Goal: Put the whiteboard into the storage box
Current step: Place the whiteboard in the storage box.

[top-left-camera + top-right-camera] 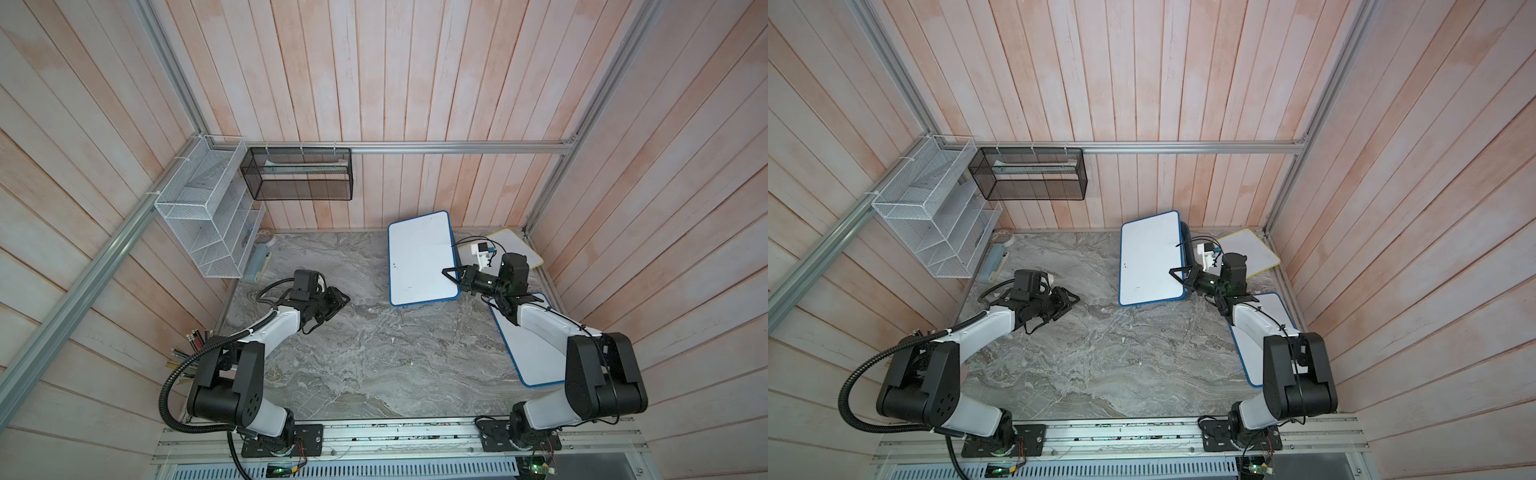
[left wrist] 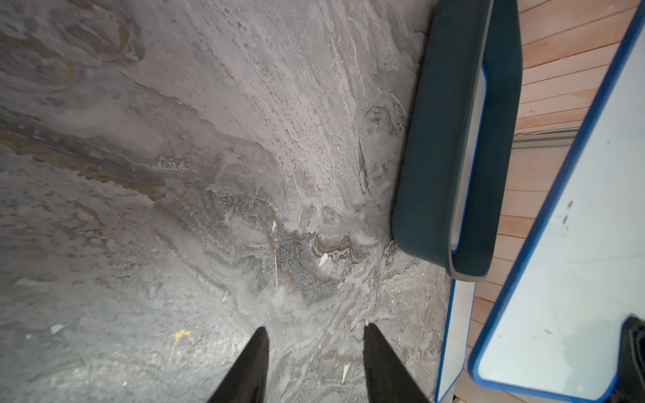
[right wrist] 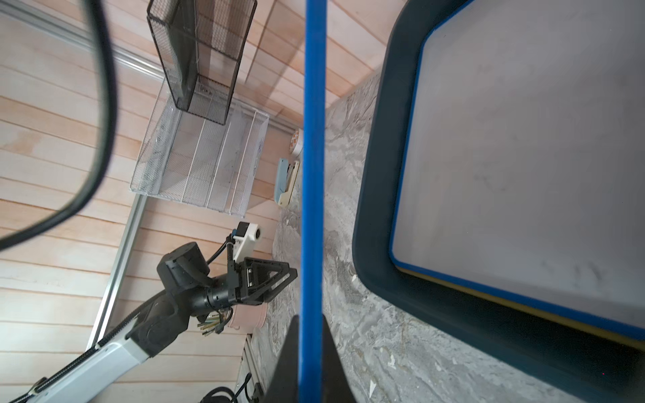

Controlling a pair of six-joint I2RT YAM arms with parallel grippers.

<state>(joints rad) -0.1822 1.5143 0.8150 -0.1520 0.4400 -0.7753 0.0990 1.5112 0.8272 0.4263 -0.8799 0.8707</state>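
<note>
The whiteboard lying inside the storage box is below my right gripper, so I will next ease it outward, lower the held board onto that whiteboard, and release the edge.
My right gripper [image 1: 451,272] [image 3: 310,321] is shut on the edge of a blue-framed whiteboard [image 1: 419,257] [image 1: 1150,257], held tilted above the back right of the table. The dark teal storage box [image 3: 377,174] [image 2: 429,157] sits under and beside it, mostly hidden in both top views. Another blue-framed whiteboard [image 3: 523,157] lies inside the box, with a yellow edge showing beneath it. My left gripper [image 1: 343,297] [image 2: 316,329] hovers open over bare table at the left centre, nothing between its fingers.
A blue-framed whiteboard [image 1: 528,353] lies flat under my right arm. A yellow-framed one [image 1: 519,249] lies in the back right corner. A white wire rack [image 1: 199,216] and a black mesh basket [image 1: 297,174] hang on the walls. A stapler [image 1: 257,262] lies below the rack.
</note>
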